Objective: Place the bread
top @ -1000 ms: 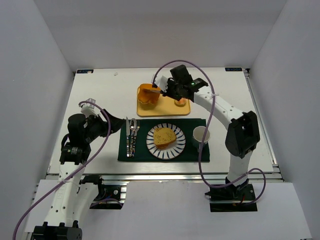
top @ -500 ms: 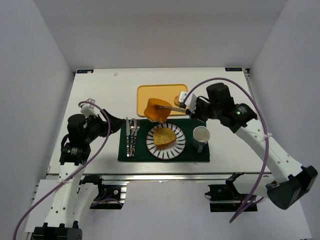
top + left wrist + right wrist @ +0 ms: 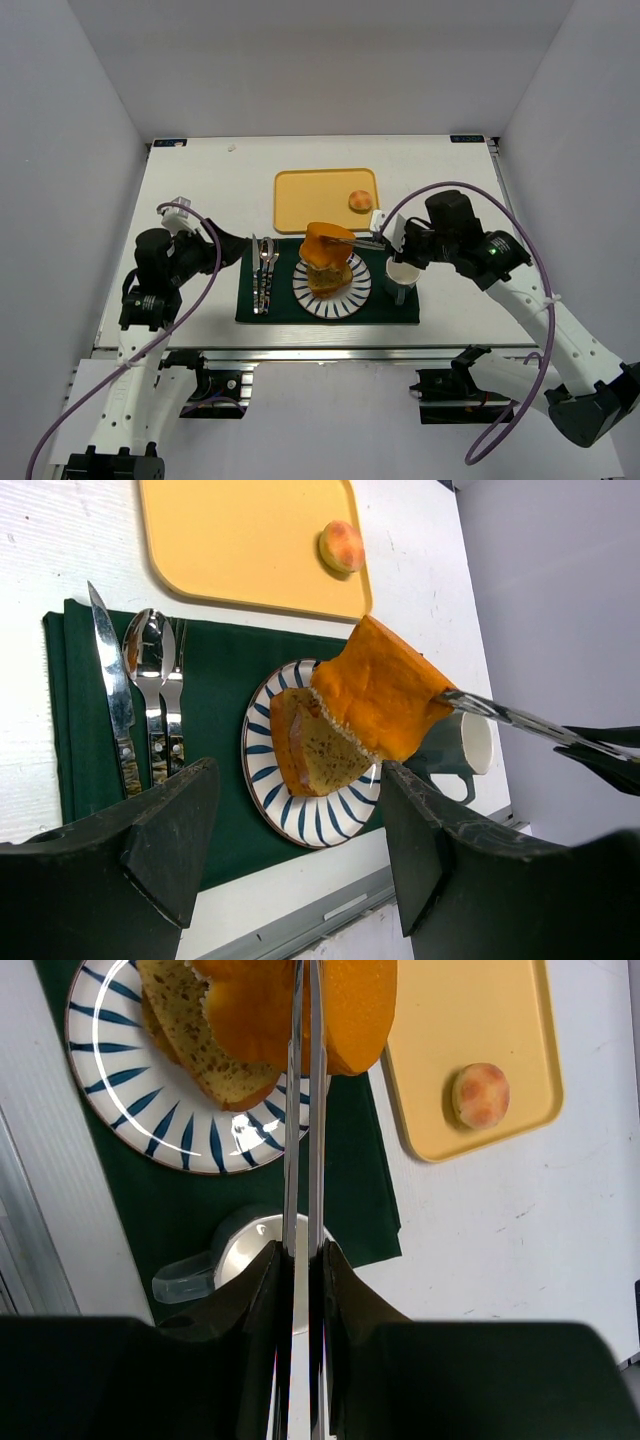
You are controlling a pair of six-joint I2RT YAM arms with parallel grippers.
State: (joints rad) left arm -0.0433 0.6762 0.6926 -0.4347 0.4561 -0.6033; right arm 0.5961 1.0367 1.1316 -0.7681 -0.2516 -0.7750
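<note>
My right gripper draws the held slice back over the lower slice (image 3: 185,1030) next and lets the metal tongs spread to release it, since the lower slice lies back from the gripper.
One bread slice (image 3: 331,281) lies on the blue-striped plate (image 3: 303,291). My right gripper (image 3: 398,243) is shut on metal tongs (image 3: 358,240), and the tongs pinch the second bread slice (image 3: 327,243) just above the first. The right wrist view shows the tongs (image 3: 303,1140) between my gripper's (image 3: 303,1258) fingers, the held slice (image 3: 345,1005), the lower slice (image 3: 185,1030) and the plate (image 3: 125,1095). My left gripper (image 3: 226,250) is open and empty, left of the placemat. Its view (image 3: 300,785) shows the held slice (image 3: 385,690), the plate slice (image 3: 318,755) and the plate (image 3: 262,780).
An orange tray (image 3: 315,195) behind the plate holds a small orange-pink ball (image 3: 359,201). A green placemat (image 3: 285,308) carries a knife, spoon and fork (image 3: 263,272) on the left. A white mug (image 3: 402,272) stands to the plate's right, under the right wrist.
My right arm carried the bread slice in the tongs from the tray toward me, to just above the slice on the plate. My left arm has not moved.
</note>
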